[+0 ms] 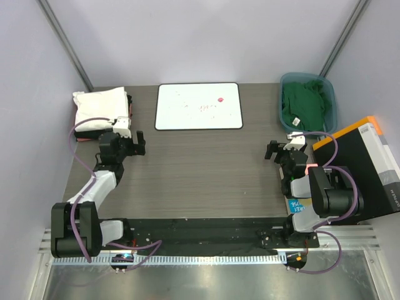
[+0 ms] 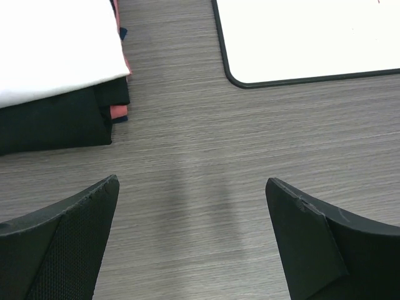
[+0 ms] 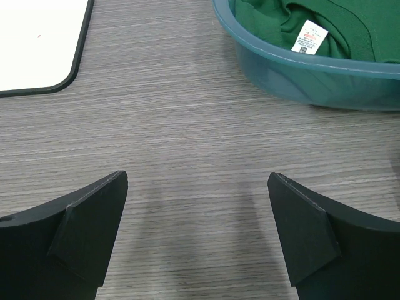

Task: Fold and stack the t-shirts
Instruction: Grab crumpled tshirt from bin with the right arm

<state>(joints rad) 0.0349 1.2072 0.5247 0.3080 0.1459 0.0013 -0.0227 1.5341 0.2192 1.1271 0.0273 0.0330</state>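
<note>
The shirt is inside the tub, so my right gripper should next lift outward over the tub's near rim, then go down onto the hemmed fold beside the white label.
A stack of folded t-shirts (image 1: 100, 109) sits at the table's back left, a white one on top; the left wrist view shows the white shirt (image 2: 53, 47) over a black one (image 2: 53, 122), with a pink edge between. A dark green t-shirt (image 1: 304, 106) lies crumpled in the teal tub (image 1: 331, 106) at the back right; it shows with a white label in the right wrist view (image 3: 350, 25). My left gripper (image 1: 132, 142) is open and empty just in front of the stack. My right gripper (image 1: 273, 150) is open and empty, in front of the tub.
A flat white board (image 1: 198, 106) with a black rim lies at the back middle of the wood-grain table (image 1: 206, 169). A black and orange box (image 1: 365, 169) stands at the right edge, beside the right arm.
</note>
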